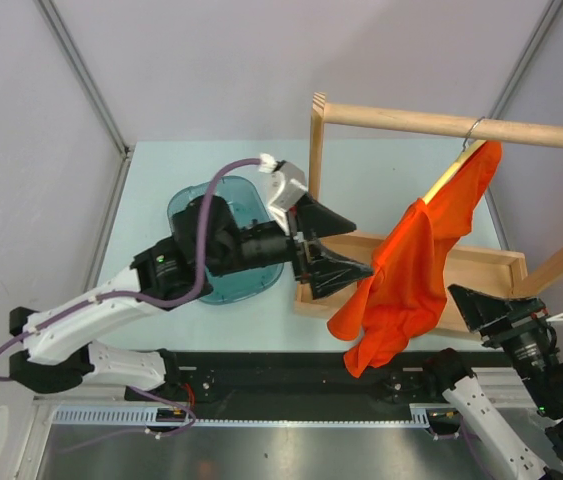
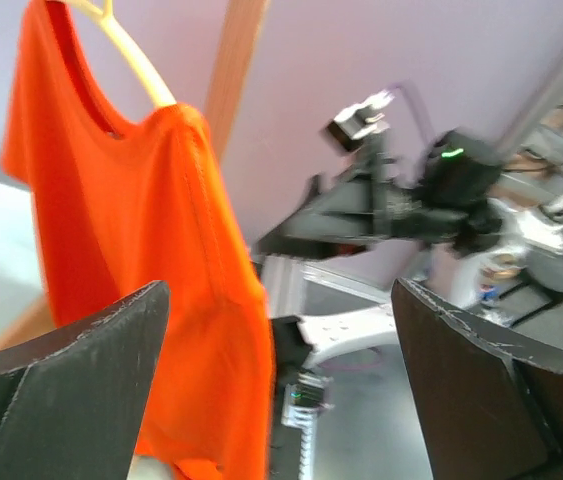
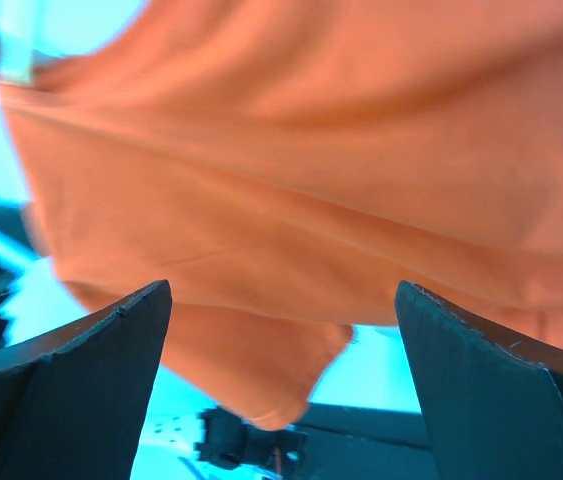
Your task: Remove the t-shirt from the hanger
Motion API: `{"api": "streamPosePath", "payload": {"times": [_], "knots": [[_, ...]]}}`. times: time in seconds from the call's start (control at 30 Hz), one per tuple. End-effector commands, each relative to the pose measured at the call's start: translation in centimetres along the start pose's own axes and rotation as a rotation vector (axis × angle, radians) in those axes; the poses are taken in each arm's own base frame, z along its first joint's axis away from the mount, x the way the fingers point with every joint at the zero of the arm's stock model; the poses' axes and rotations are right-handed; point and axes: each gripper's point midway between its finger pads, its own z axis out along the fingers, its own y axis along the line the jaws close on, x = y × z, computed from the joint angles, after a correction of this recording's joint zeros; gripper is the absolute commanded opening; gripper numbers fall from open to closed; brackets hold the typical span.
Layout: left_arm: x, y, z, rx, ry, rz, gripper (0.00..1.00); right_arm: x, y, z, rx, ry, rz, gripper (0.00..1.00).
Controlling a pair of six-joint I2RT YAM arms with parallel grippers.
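Next, the left gripper moves outward and onto the shirt's shoulder [image 1: 426,207] [image 2: 154,122] below the bare hanger arm. This is because the cloth hangs before the end of one finger, outside the gap.
An orange t-shirt [image 1: 411,270] hangs on a pale-yellow hanger [image 1: 447,174], whose wire hook [image 1: 473,130] is over the wooden rod. One hanger arm sticks out bare above the shirt's collar [image 2: 131,55]. My left gripper [image 1: 361,247] is open and empty just left of the shirt, not touching it; in its wrist view [image 2: 281,400] the shirt [image 2: 141,250] hangs in front of the left finger. My right gripper [image 1: 466,300] is open and empty below the shirt's right side; in its wrist view [image 3: 281,380] the shirt [image 3: 311,150] fills the top of the frame.
The light-wood rack has a rod [image 1: 431,122], an upright post [image 1: 316,150] and a base frame [image 1: 486,262] on the table. A blue translucent bin [image 1: 186,205] lies under the left arm. The right arm [image 2: 411,195] shows beyond the shirt.
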Motion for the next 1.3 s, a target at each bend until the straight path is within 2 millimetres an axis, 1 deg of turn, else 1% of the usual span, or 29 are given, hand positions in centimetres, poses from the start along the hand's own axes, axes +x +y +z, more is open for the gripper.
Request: {"api": "streamPosePath", "payload": {"times": [0.0,0.03,0.07,0.1,0.17,0.2,0.23,0.27,0.3,0.37,0.4,0.43,0.5,0.53,0.57,0.6,0.63,0.67,0.7,0.73,0.87,0.93,0.97,1.0,1.07,1.1,1.13,1.17,1.27], "knots": [[-0.6,2.9,3.6,-0.132,-0.012,0.146,0.97,-1.7,4.4,-0.2,-0.131,-0.007,-0.044,1.00],[-0.6,3.3,4.1,-0.152,-0.008,0.166,0.97,-1.8,4.9,0.0,-0.138,-0.003,-0.047,1.00],[-1.2,3.4,4.3,-0.169,-0.020,0.175,0.98,-1.7,5.2,0.0,-0.149,0.008,-0.051,1.00],[-0.7,4.2,5.2,-0.210,-0.009,0.183,0.97,-1.8,5.4,0.0,-0.154,0.010,-0.055,1.00],[-0.7,4.5,6.1,-0.218,-0.015,0.188,0.97,-1.5,5.6,0.1,-0.161,0.023,-0.060,1.00],[-0.1,5.1,6.7,-0.244,-0.006,0.181,0.97,-1.3,5.4,0.2,-0.155,0.031,-0.062,1.00],[0.2,5.4,7.1,-0.255,0.003,0.175,0.97,-1.2,5.3,0.3,-0.149,0.033,-0.063,1.00],[0.1,5.6,7.3,-0.262,0.001,0.170,0.95,-1.1,5.1,0.3,-0.143,0.033,-0.064,0.99],[0.6,5.9,7.5,-0.272,0.012,0.169,0.93,-1.0,4.8,0.2,-0.132,0.035,-0.065,1.00],[1.4,6.7,8.0,-0.301,0.027,0.167,0.83,-1.1,4.5,0.1,-0.119,0.028,-0.064,1.00],[1.7,6.9,8.2,-0.309,0.032,0.167,0.76,-1.2,4.4,0.0,-0.113,0.023,-0.066,1.00],[2.0,7.3,8.3,-0.325,0.041,0.168,0.60,-1.2,4.2,-0.1,-0.110,0.021,-0.066,1.00],[2.1,7.4,8.5,-0.328,0.042,0.168,0.48,-1.2,4.1,-0.3,-0.106,0.016,-0.066,1.00],[2.0,7.4,8.5,-0.328,0.037,0.168,0.35,-1.5,4.2,-0.4,-0.110,0.008,-0.063,1.00],[1.7,7.3,8.5,-0.327,0.029,0.168,0.29,-1.5,4.2,-0.5,-0.107,0.007,-0.062,0.99],[1.6,7.3,8.6,-0.328,0.026,0.168,0.25,-1.6,4.2,-0.6,-0.106,0.003,-0.063,0.99],[1.0,7.2,8.5,-0.332,0.017,0.170,0.15,-1.8,4.4,-0.7,-0.112,-0.003,-0.060,0.99],[0.9,7.4,8.6,-0.346,0.017,0.172,0.09,-1.8,4.4,-0.8,-0.111,-0.004,-0.058,1.00],[0.6,7.6,8.5,-0.355,0.015,0.176,0.06,-1.9,4.4,-0.8,-0.111,-0.006,-0.057,1.00],[0.0,7.4,8.4,-0.359,0.011,0.179,0.00,-2.0,4.5,-0.9,-0.110,-0.011,-0.055,1.00],[-2.5,6.4,7.3,-0.344,-0.036,0.213,0.00,-2.6,4.2,-1.4,-0.092,-0.036,-0.058,1.00],[-4.3,5.7,6.1,-0.344,-0.065,0.219,0.00,-2.9,4.3,-1.4,-0.087,-0.046,-0.062,0.99],[-4.8,5.5,5.7,-0.349,-0.074,0.222,0.00,-3.0,4.5,-1.4,-0.093,-0.050,-0.064,1.00],[-6.0,5.4,4.6,-0.363,-0.098,0.221,0.00,-3.0,4.7,-1.5,-0.100,-0.048,-0.070,1.00],[-6.7,5.2,3.6,-0.372,-0.118,0.219,0.00,-2.9,5.0,-1.3,-0.109,-0.038,-0.072,1.00],[-8.4,4.1,2.4,-0.345,-0.176,0.218,0.00,-2.8,5.1,-1.2,-0.113,-0.032,-0.077,1.00],[-7.8,4.0,2.4,-0.331,-0.172,0.218,0.00,-2.5,5.1,-1.1,-0.116,-0.019,-0.080,1.00],[-8.4,3.5,2.0,-0.314,-0.194,0.211,0.00,-2.3,5.0,-1.0,-0.110,-0.009,-0.085,1.00],[-9.6,2.8,1.4,-0.297,-0.223,0.184,0.00,-2.3,4.8,-0.9,-0.096,-0.004,-0.093,1.00]]}}
